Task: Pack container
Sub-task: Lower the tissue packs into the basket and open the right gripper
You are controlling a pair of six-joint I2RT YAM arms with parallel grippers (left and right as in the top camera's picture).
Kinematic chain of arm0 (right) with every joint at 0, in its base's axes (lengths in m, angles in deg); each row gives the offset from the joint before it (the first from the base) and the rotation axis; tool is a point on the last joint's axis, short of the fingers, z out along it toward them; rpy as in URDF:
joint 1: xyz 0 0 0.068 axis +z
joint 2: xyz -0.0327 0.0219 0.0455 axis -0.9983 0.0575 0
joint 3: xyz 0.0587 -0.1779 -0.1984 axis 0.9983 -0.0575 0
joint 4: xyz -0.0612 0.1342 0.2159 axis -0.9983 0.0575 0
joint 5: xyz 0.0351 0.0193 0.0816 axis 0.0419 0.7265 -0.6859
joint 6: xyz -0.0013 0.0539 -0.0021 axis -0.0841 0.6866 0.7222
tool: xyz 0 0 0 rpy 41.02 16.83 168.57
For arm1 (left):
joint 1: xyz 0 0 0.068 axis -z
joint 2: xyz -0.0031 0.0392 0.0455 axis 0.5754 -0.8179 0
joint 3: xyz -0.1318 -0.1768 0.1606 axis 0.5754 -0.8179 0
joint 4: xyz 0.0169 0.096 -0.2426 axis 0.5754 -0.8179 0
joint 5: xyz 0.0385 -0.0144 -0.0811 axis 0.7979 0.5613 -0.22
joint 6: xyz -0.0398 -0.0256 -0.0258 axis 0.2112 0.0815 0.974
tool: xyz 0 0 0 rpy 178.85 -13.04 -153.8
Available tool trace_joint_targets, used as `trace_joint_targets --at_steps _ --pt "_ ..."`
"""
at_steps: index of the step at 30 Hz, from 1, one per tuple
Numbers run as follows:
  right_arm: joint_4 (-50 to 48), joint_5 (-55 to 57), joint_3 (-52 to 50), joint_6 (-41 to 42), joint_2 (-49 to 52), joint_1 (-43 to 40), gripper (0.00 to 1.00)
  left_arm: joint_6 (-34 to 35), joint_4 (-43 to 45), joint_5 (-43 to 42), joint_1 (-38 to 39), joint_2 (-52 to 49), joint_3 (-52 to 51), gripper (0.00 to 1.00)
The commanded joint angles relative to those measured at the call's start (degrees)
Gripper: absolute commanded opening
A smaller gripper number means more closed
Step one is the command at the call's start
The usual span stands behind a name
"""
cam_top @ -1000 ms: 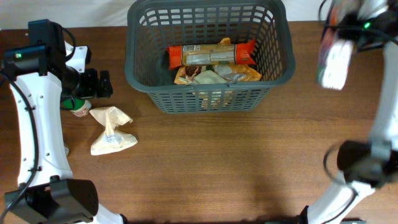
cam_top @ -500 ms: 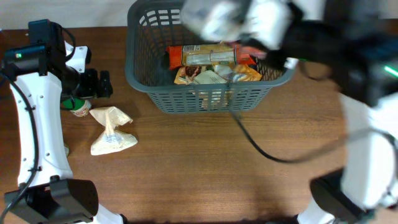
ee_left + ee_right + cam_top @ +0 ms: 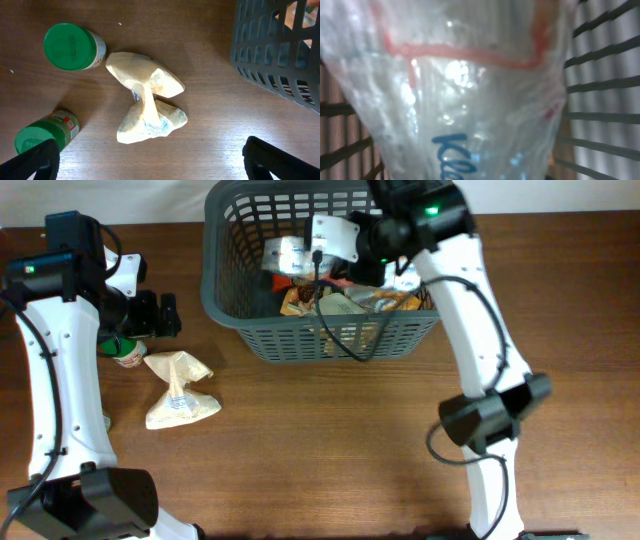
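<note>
The right gripper moves farther down into the slotted basket point(image 3: 240, 300) next, then releases the clear plastic pack point(image 3: 282, 255) over the packets there.
The dark grey slotted basket point(image 3: 240, 300) stands at the back middle, with an orange-wrapped bar point(image 3: 350, 278) and other packets inside. My right gripper point(image 3: 318, 242) is over the basket's right half, shut on a clear plastic pack point(image 3: 282, 255). That pack, with a red line and blue letters, fills the right wrist view point(image 3: 465, 90), and the basket's lattice point(image 3: 605, 90) shows behind it. My left gripper point(image 3: 165, 315) is open and empty left of the basket, and in the left wrist view point(image 3: 152, 162) it hangs above the table.
A crumpled beige packet point(image 3: 180, 390) lies left of the basket and also shows in the left wrist view point(image 3: 147, 100). Two green-lidded jars point(image 3: 72, 47) point(image 3: 42, 135) stand beside it. The basket's corner point(image 3: 270, 55) is at the right of that view.
My right arm has swung from the far right edge over into the basket, carrying the clear pack. The left arm, packet and jars have not moved.
</note>
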Motion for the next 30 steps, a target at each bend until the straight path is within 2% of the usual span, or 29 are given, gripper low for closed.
trace_joint_targets --at_steps 1,6,8,9,10,14,15,17,22,23,25,30 --pt "-0.42 -0.17 0.42 4.83 2.82 -0.11 0.04 -0.11 0.11 -0.59 -0.33 -0.15 0.24 0.99" --pt "-0.96 0.22 0.42 5.31 4.76 -0.11 0.04 -0.11 0.11 -0.59 -0.33 -0.15 0.24 0.99" --pt "-2.14 2.08 0.39 8.15 5.03 -0.17 0.07 -0.11 0.11 -0.59 -0.33 -0.15 0.24 0.99" --pt "-2.69 3.39 0.39 9.97 5.03 -0.17 0.1 -0.11 0.11 -0.59 -0.33 -0.15 0.24 0.99" --pt "-3.1 4.83 0.42 11.67 5.03 -0.15 0.19 -0.11 0.11 -0.59 -0.33 -0.15 0.24 0.99" --pt "-3.76 11.87 0.48 16.87 3.19 -0.17 0.31 -0.11 0.11 -0.59 -0.33 -0.15 0.24 0.99" --pt "-4.17 13.03 0.48 16.96 2.27 -0.17 0.16 -0.11 0.11 -0.59 -0.33 -0.15 0.24 0.99" --pt "-4.83 13.7 0.48 16.96 1.81 -0.17 0.04 -0.11 0.11 -0.59 -0.33 -0.15 0.24 0.99" --pt "-4.61 13.66 0.46 16.35 1.86 -0.15 0.04 -0.11 0.11 -0.59 -0.33 -0.15 0.24 0.99" --pt "-2.69 13.64 0.46 10.49 1.88 -0.04 0.04 -0.11 0.11 -0.59 -0.33 -0.15 0.24 0.99" --pt "0.24 13.49 0.44 3.96 2.01 0.28 0.04 -0.11 0.11 -0.59 -0.33 -0.15 0.24 0.99" --pt "4.09 12.85 -1.01 -0.59 2.16 0.37 0.04 -0.11 0.11 -0.59 -0.33 -0.15 0.24 0.99"
